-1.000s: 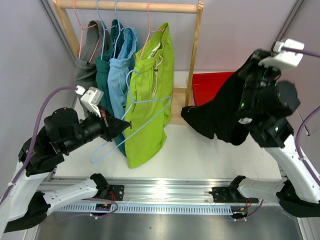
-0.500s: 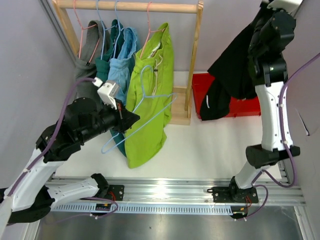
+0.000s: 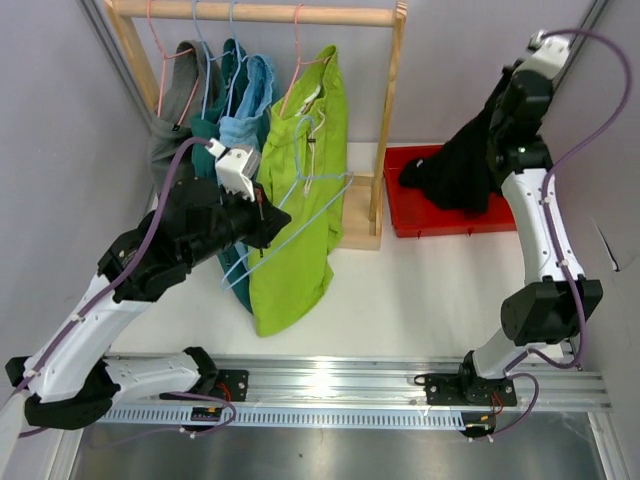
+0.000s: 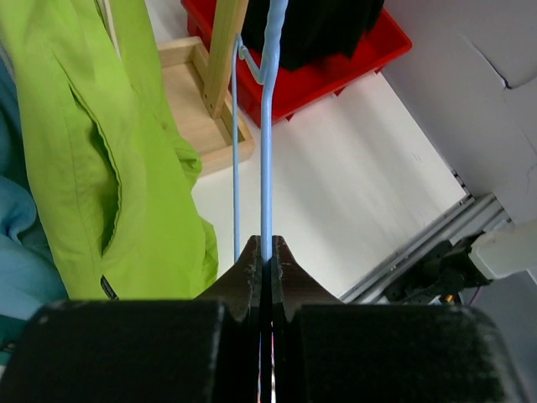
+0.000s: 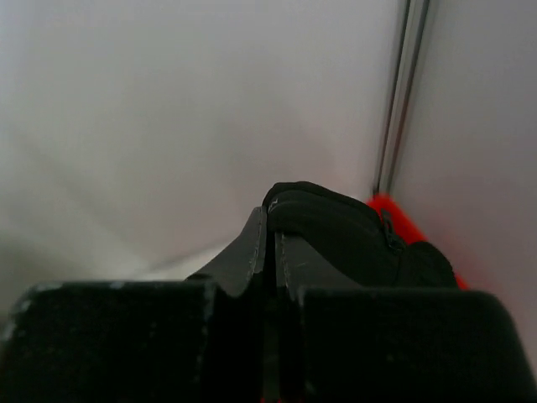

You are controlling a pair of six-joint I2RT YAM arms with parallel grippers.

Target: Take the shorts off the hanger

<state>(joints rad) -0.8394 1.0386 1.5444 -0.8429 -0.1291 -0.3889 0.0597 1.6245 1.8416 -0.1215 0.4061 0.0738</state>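
Note:
The empty hanger goes outward with my left gripper toward the wooden post next, onto the bar past the lime green shorts, where the wood is bare.
My left gripper (image 3: 274, 222) is shut on the wire of an empty light blue hanger (image 3: 305, 212), held in front of the lime green shorts (image 3: 300, 200). The left wrist view shows the jaws (image 4: 266, 243) pinching the hanger (image 4: 268, 126). The grey (image 3: 172, 140), dark teal (image 3: 212, 135) and light blue shorts (image 3: 245, 125) hang on the wooden rail (image 3: 260, 13). My right gripper (image 3: 511, 83) is shut on the black shorts (image 3: 450, 170), which drape down into the red bin (image 3: 425, 222). The right wrist view shows the jaws (image 5: 270, 220) closed on the black shorts (image 5: 344, 235).
The rack's wooden post (image 3: 388, 120) and base (image 3: 358, 215) stand between the hanging shorts and the red bin. The grey walls close in on both sides. The metal rail (image 3: 330, 385) with the arm bases runs along the near edge.
My right arm has swung up and then lowered the black shorts down over the red bin. My left arm has carried the blue hanger back toward the rack.

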